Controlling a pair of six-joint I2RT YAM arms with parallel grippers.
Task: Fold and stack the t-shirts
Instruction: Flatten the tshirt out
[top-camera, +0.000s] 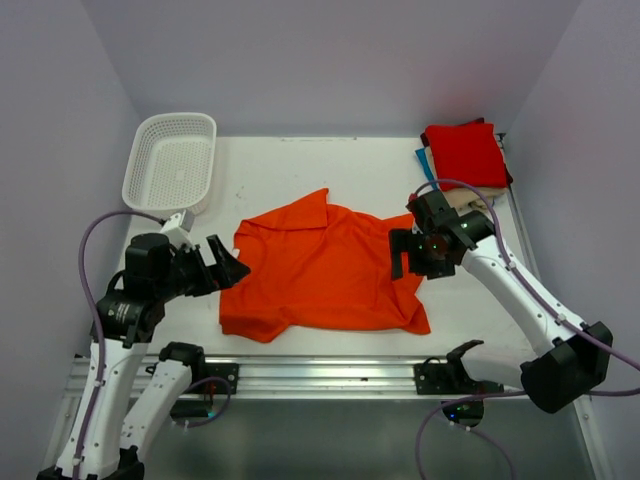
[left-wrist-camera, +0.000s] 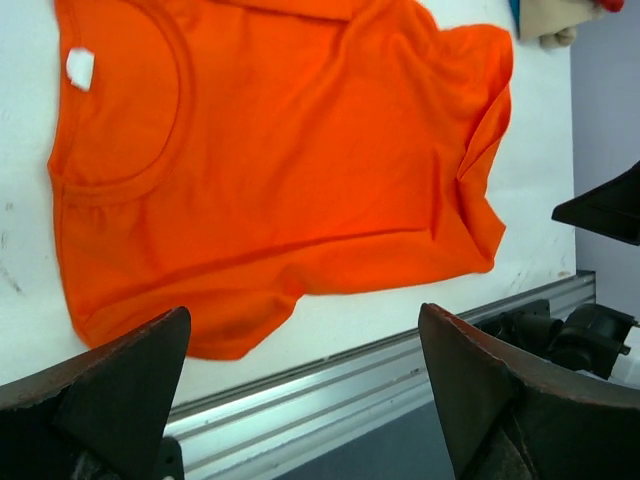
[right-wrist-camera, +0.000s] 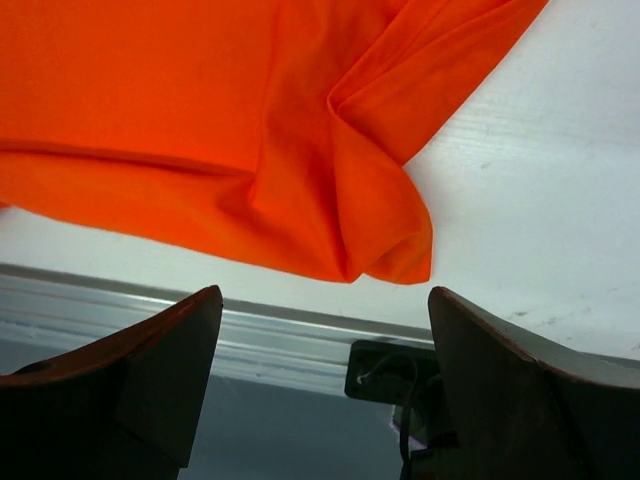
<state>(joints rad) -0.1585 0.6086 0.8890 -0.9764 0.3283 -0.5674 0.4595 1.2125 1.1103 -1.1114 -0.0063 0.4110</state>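
Note:
My open left gripper moves outward over the collar side next, since the orange t-shirt's folded far sleeve (top-camera: 292, 214) (left-wrist-camera: 310, 7) lies outward of it, and will close while still above the cloth.
The bright orange t-shirt (top-camera: 320, 268) lies spread on the white table, collar to the left, partly rumpled at its right side. It fills the top of the left wrist view (left-wrist-camera: 280, 160) and the right wrist view (right-wrist-camera: 230, 130). My left gripper (top-camera: 228, 268) is open and empty, held above the table just left of the shirt's collar side. My right gripper (top-camera: 410, 255) is open and empty, held above the shirt's right edge. A stack of folded shirts sits at the back right, red (top-camera: 465, 152) on top, blue (top-camera: 424, 160) and beige (top-camera: 470, 200) beneath.
A white mesh basket (top-camera: 170, 162) stands at the back left. The metal rail (top-camera: 320, 375) runs along the table's near edge. Grey walls close in on the left, back and right.

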